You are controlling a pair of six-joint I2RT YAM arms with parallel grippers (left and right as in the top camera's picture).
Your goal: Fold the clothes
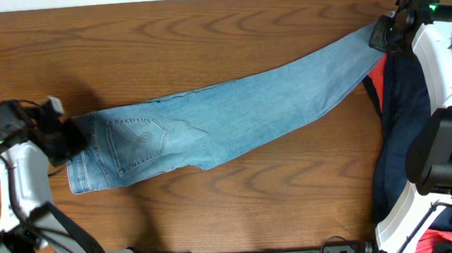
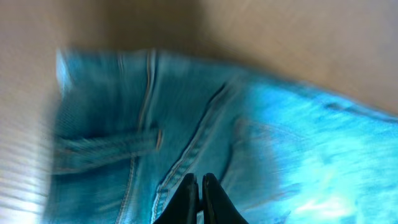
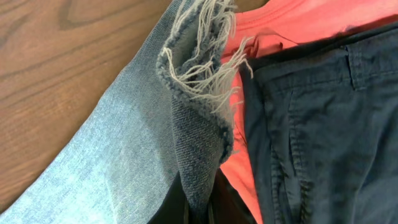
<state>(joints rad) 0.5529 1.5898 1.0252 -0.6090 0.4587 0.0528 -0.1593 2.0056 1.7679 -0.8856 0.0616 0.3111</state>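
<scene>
Next, the right gripper swings to the left in the overhead view, over the waistband (image 1: 80, 173), and releases the frayed hem, since the leg lies stretched out unfolded.
The light-blue jeans (image 1: 233, 110) lie stretched across the table, waist at the left and one leg running up to the right. My left gripper (image 1: 71, 141) is at the waistband. In the left wrist view its jaws (image 2: 200, 182) are shut, tips over the blurred denim (image 2: 280, 137) near a seam, with no fabric visible between them. My right gripper (image 1: 379, 34) is shut on the frayed whitish leg hem (image 3: 199, 68) and holds it up. In the right wrist view the denim (image 3: 124, 143) folds down into the jaws (image 3: 199, 208).
A dark navy garment (image 1: 398, 130) and a red-orange garment (image 1: 373, 80) lie piled at the table's right edge, just under the held hem. Both show in the right wrist view, navy (image 3: 323, 124) and red-orange (image 3: 292, 25). Bare wooden table (image 1: 203, 32) surrounds the jeans.
</scene>
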